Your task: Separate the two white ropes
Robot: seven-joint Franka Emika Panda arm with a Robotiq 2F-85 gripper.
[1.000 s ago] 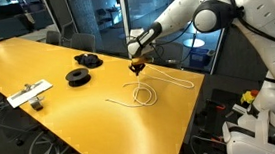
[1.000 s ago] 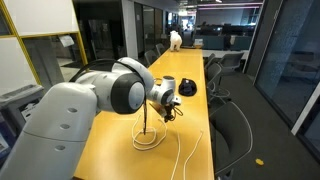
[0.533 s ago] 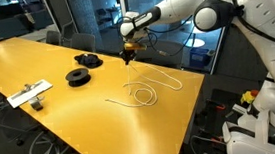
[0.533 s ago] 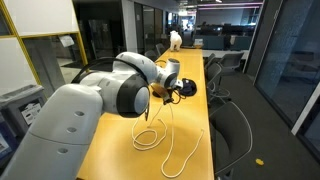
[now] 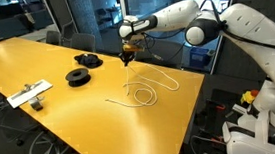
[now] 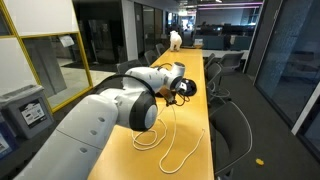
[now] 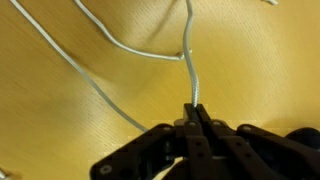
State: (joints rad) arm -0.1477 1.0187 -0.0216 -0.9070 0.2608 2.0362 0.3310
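The rope goes down and outward in my gripper next, onto the bare tabletop below and outward of it, for release clear of the other rope's end.
Two thin white ropes (image 5: 151, 89) lie in loose loops on the yellow table (image 5: 35, 56); they also show in an exterior view (image 6: 172, 140). My gripper (image 5: 128, 58) hangs well above the table, shut on one white rope (image 7: 190, 70). That rope hangs straight down from the closed jaws (image 7: 195, 118) to the loops below. In the wrist view a second white rope (image 7: 80, 65) curves across the table under it and meets the held one. I cannot tell whether they are still tangled.
One black round spool sits left of the ropes. A flat white rectangular object (image 5: 28, 93) lies near the table's left front edge. Chairs (image 6: 232, 125) stand along the table's side.
My gripper has risen and moved left away from the loops with the rope end held, drawing that rope up and taut. The loops on the table have shifted slightly.
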